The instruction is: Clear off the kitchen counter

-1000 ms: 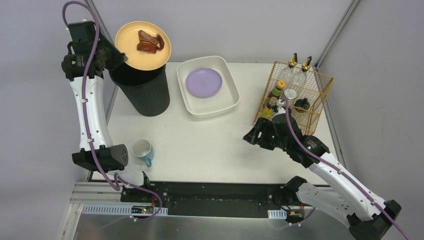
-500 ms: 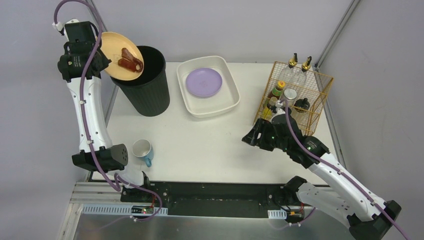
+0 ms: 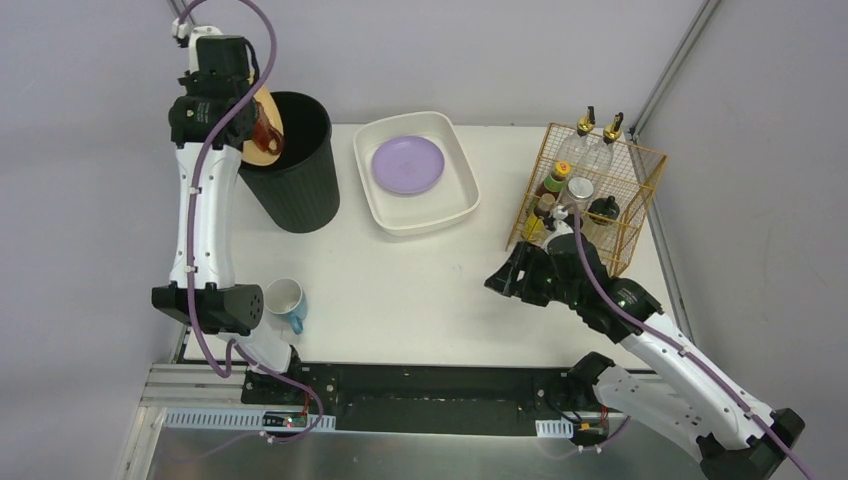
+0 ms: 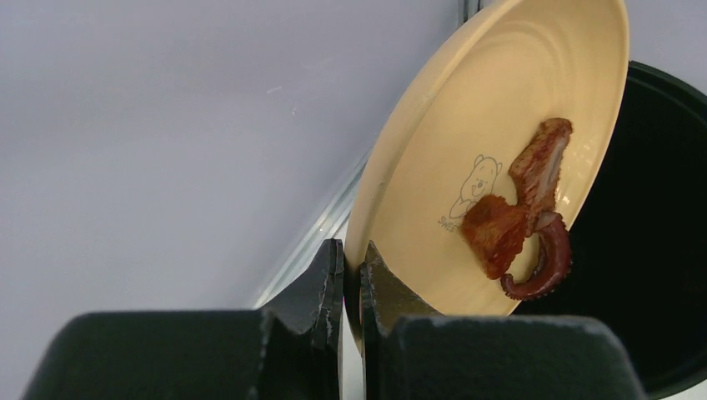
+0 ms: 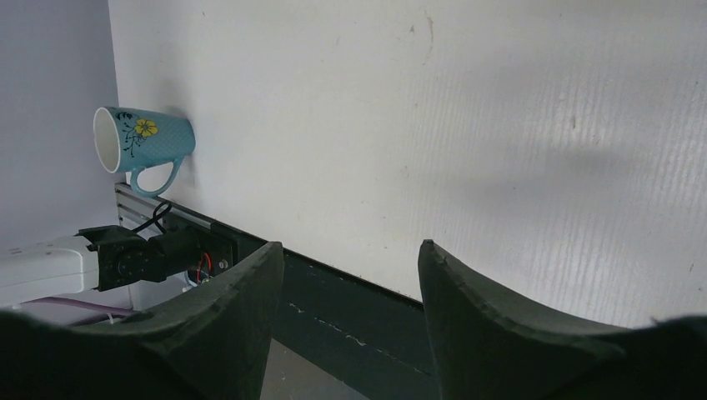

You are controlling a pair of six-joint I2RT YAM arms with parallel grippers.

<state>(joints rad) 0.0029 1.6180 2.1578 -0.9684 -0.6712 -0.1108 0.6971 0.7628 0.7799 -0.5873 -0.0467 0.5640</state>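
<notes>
My left gripper needs to dump the scraps into the bin (image 3: 295, 175) next, then swing past the bin and go down to release the yellow plate, since the purple plate (image 3: 408, 164) is lower and to the gripper's right in the top view.
My left gripper (image 4: 350, 254) is shut on the rim of a yellow plate (image 4: 467, 142), which is tipped steeply over the open black bin (image 4: 659, 250). Brown and red food scraps (image 4: 517, 217) lie low on the plate's face, near the bin's mouth. From above, the plate (image 3: 262, 125) stands almost on edge at the bin's (image 3: 295, 175) left rim, with the left gripper (image 3: 242, 120) beside it. My right gripper (image 3: 497, 280) hangs open and empty above the kitchen counter (image 3: 400, 290), right of centre. Its view shows the open right gripper (image 5: 350, 254) over the counter (image 5: 458, 125).
A blue flowered mug (image 3: 285, 300) stands upright at the front left, also in the right wrist view. A white basin (image 3: 462, 165) holds a purple plate (image 3: 408, 165). A gold wire rack (image 3: 600, 190) with bottles stands at the right.
The left arm has swung right and rolled the plate from flat over the bin to nearly vertical. The food has slid toward the plate's low edge. The right arm has barely moved.
</notes>
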